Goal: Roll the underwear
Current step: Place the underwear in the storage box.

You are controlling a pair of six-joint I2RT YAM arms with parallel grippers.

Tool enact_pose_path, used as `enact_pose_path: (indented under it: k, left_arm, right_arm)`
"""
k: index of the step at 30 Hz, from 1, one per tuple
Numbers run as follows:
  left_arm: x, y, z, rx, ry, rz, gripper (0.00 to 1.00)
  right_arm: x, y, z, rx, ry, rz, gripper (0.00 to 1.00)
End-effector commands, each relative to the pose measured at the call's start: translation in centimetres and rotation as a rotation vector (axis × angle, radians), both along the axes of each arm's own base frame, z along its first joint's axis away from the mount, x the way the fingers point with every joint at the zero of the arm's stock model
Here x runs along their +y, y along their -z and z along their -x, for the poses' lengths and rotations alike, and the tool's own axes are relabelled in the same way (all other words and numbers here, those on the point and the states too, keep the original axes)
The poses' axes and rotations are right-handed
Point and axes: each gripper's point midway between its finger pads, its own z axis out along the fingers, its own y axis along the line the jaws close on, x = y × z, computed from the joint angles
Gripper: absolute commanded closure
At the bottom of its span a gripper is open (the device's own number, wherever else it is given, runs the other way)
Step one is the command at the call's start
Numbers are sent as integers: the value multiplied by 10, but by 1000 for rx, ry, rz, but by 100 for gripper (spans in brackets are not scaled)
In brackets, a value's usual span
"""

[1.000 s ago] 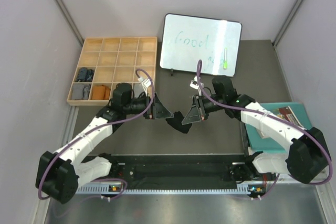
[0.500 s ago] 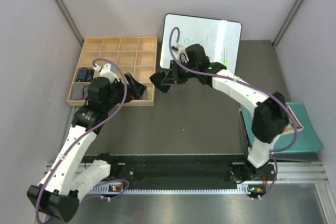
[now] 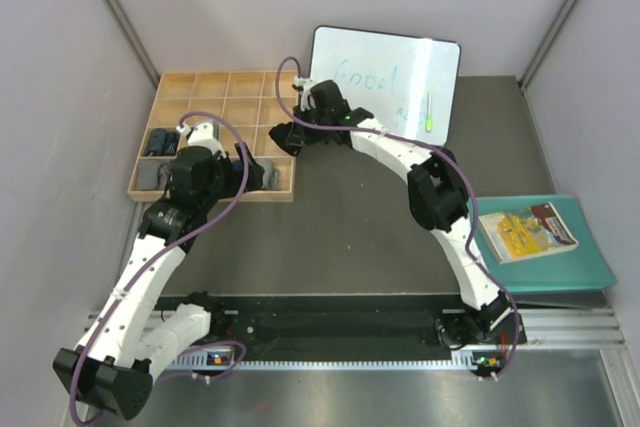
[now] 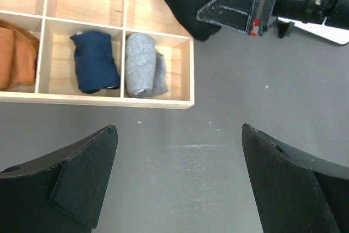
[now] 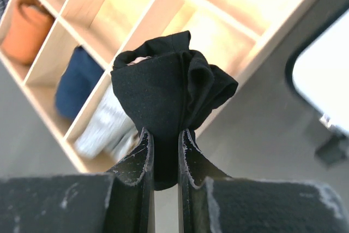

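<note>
The tray's section just beyond the grey roll (image 4: 143,64) is empty, so my right gripper should move there off the tray's edge and lower the black bundle in.
The black underwear (image 5: 169,94) is a rolled bundle pinched between my right gripper's (image 5: 165,145) fingers, held above the right edge of the wooden compartment tray (image 5: 180,12). In the top view the right gripper (image 3: 292,135) and black bundle (image 3: 280,139) hang over the tray's right side (image 3: 230,82). The navy roll (image 4: 95,61) and grey roll (image 4: 143,64) lie in neighbouring front compartments; they also show in the right wrist view as the navy roll (image 5: 79,83) and grey roll (image 5: 106,126). My left gripper (image 4: 180,173) is open and empty over bare table in front of the tray, at the tray's front right corner in the top view (image 3: 258,172).
The tray also holds an orange cloth (image 4: 16,53) and other rolled cloths at its left (image 3: 158,143). A whiteboard (image 3: 385,82) stands behind the right arm. A teal folder with a booklet (image 3: 540,247) lies at the right. Grey walls close in both sides.
Both arms have swung from the table's middle to the tray. The right gripper carried the black bundle up and left over the tray's right edge. The left gripper drew back, open.
</note>
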Motion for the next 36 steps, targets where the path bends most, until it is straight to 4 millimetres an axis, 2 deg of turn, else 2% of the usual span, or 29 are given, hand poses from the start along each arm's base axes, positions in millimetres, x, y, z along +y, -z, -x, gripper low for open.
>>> enact_pose_path:
  k: [1, 8, 9, 11, 12, 15, 22, 28, 32, 36]
  left_arm:
    - [8, -11, -10, -44, -15, -56, 1]
    - [6, 6, -13, -7, 0, -74, 1]
    - [6, 8, -14, -3, 1, -77, 1]
    - [5, 10, -15, -2, 3, -81, 1]
    - [5, 13, -16, 2, 4, -84, 1]
    - [5, 19, -17, 12, 4, -87, 1]
    - [5, 27, -18, 22, 7, -92, 1]
    - [6, 29, -17, 21, 5, -96, 1]
    - [6, 27, -17, 16, 4, -99, 1]
    - [7, 28, -17, 17, 2, -104, 1]
  right_arm:
    - [28, -33, -23, -188, -29, -68, 100]
    - [38, -2, -35, -190, -51, -34, 100]
    - [39, 8, -35, -182, -54, -26, 100]
    - [42, 15, -35, -175, -56, -23, 100]
    - [43, 29, -35, -156, -56, -7, 100]
    - [42, 45, -35, -136, -54, 22, 100]
    - [38, 44, -40, -156, -35, 54, 99]
    - [35, 46, -39, -146, -25, 64, 84]
    - [36, 47, -37, -134, -26, 63, 67]
    - [38, 47, -36, -129, -32, 50, 57]
